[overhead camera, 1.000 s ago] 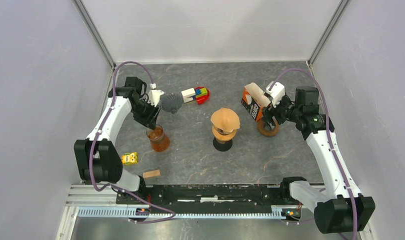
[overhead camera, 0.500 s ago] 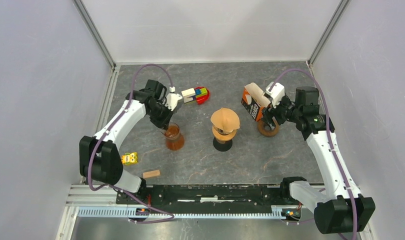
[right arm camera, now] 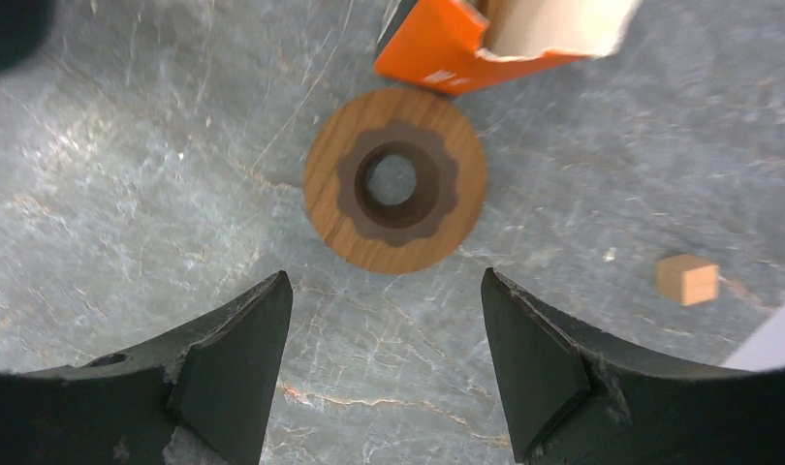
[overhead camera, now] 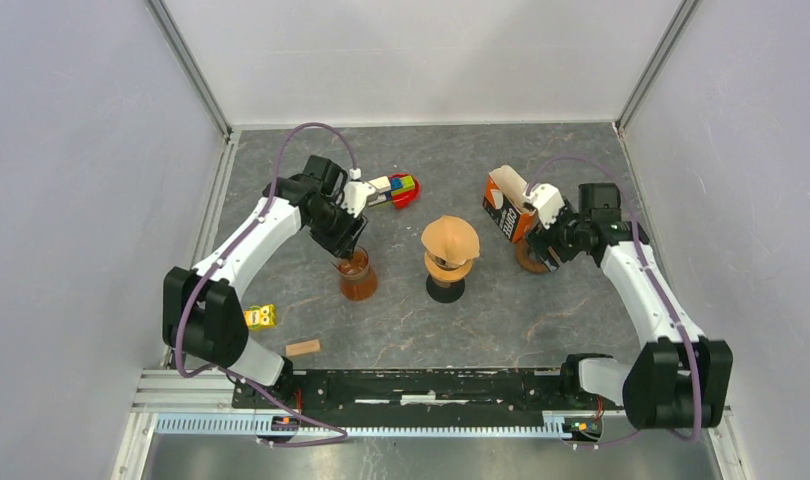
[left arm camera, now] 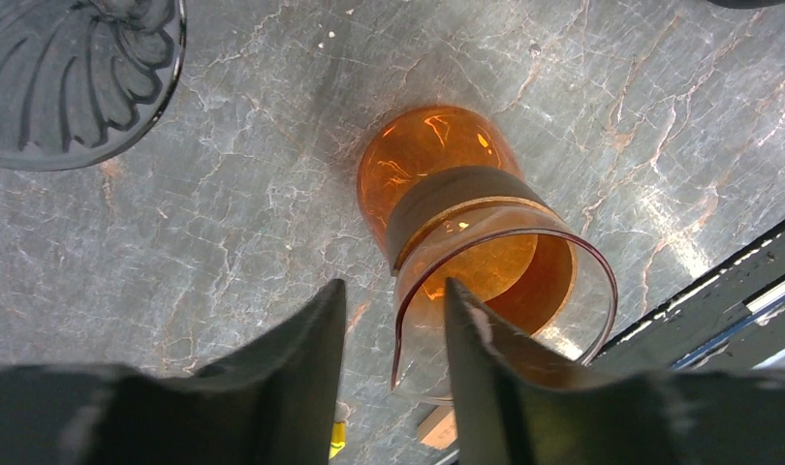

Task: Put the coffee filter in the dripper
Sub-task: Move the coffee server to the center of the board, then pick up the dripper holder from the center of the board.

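I should lower my right gripper next, with one finger going into the ring's hole, and close it across the ring's side opposite the carton, because the orange carton is just behind the ring.
The tan paper coffee filter sits like a cap on a brown stand with a black base at the table's centre. The grey fluted dripper lies on the table at the top left of the left wrist view; in the top view my left arm covers it. My left gripper straddles the rim of an orange glass carafe, one finger inside and one outside. My right gripper is open and empty just above a wooden ring.
An open orange carton lies just behind the ring. Coloured toy blocks lie at the back. A yellow item and a wooden block lie front left. A small wooden cube lies right of the ring.
My left gripper has carried the orange carafe to the right, toward the filter stand, and now covers the dripper. My right gripper has shifted slightly left and down over the wooden ring.
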Tool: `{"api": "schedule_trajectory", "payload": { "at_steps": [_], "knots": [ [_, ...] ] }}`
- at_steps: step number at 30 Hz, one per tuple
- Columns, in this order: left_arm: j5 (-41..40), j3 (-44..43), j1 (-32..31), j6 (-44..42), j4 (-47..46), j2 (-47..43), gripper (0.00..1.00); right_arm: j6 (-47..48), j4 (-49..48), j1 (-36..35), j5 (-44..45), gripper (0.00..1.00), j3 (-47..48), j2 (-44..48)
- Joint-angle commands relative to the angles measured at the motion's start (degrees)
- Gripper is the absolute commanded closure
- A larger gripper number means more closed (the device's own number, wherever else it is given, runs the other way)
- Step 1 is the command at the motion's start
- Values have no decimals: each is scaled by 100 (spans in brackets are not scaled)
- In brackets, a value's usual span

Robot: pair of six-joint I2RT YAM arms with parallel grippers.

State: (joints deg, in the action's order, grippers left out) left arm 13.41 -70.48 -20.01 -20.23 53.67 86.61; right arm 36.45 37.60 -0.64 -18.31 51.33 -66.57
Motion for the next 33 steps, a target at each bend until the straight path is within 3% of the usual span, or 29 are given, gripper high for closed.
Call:
{"api": "schedule_trajectory", "payload": {
  "at_steps": [1, 5, 15, 25, 29, 33],
  "knots": [
    [-88, -414, -3, 238, -144, -172, 37, 497, -77, -16, 8, 22, -102, -425],
    [-202, -668, 14, 337, -160, -293, 22, 670, -310, -164, 59, 21, -94, -745],
    [-658, -1176, 79, 389, -190, -559, 2, 671, -554, -583, 361, 25, -164, -1518],
    [-681, -1538, 81, 321, -175, -560, 0, 732, -733, -749, 546, 33, -190, -2126],
    [-738, -1567, 83, 249, -173, -521, 0, 791, -575, -746, 414, 46, -69, -2218],
    [-813, -1579, 92, 224, -198, -451, 0, 846, -203, -744, 366, 69, 260, -2150]
  ]
}}
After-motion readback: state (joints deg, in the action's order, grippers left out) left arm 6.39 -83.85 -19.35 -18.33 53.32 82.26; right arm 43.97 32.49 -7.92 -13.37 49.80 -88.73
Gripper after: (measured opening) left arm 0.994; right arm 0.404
